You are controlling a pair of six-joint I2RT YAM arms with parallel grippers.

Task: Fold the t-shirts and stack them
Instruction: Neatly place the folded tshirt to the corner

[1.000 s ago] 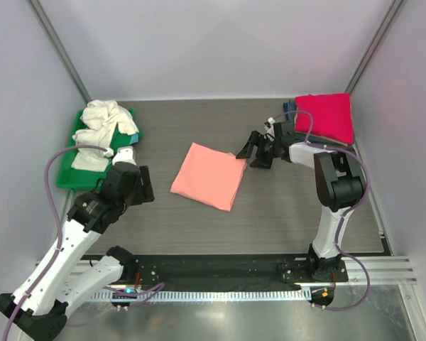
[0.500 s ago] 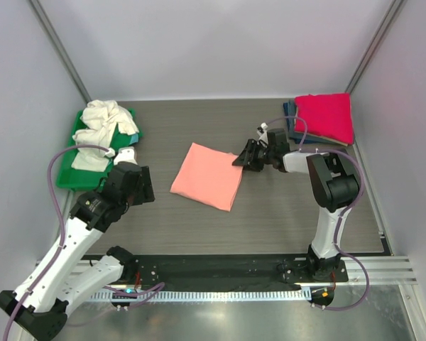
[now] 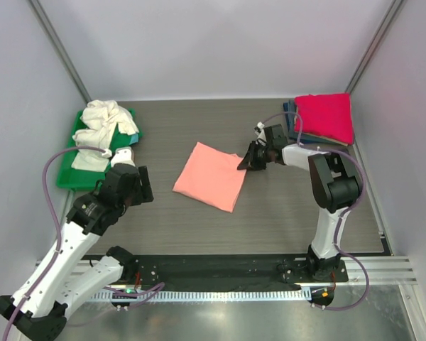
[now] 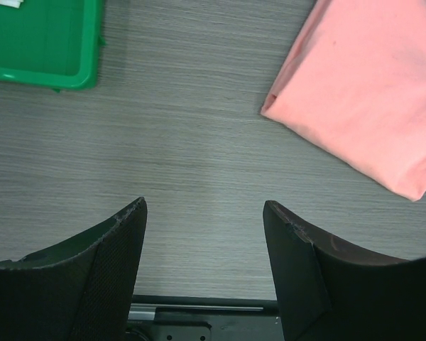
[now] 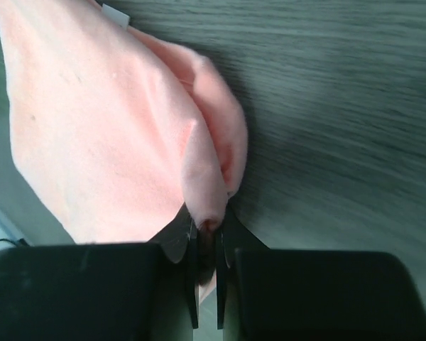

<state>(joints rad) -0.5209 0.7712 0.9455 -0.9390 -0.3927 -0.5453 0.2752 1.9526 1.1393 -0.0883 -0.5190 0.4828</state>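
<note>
I need to lift the salmon-pink t-shirt over the stacked magenta-red t-shirt (image 3: 325, 116), lower it and release it, because the stacked one is outward of my right gripper, to its right in the top view.
A folded salmon-pink t-shirt (image 3: 210, 175) (image 4: 366, 85) (image 5: 106, 135) lies mid-table. My right gripper (image 3: 244, 163) (image 5: 207, 227) is shut on its right corner, and the cloth bunches up between the fingers. A magenta-red t-shirt (image 3: 325, 117) lies folded on dark blue ones (image 3: 292, 114) at the back right. A crumpled cream-white t-shirt (image 3: 106, 122) rests on the green tray (image 3: 74, 153). My left gripper (image 3: 131, 190) (image 4: 204, 213) hangs open over bare table, left of the pink shirt, with nothing between its fingers.
The green tray (image 4: 46, 42) stands at the back left, next to the left wall. Enclosure walls close in both sides and the back. A black rail (image 3: 220, 266) runs along the near table edge.
My right gripper moved left onto the pink shirt's right corner and shut on it. The corner has shifted slightly and lifted. The left arm has barely moved.
</note>
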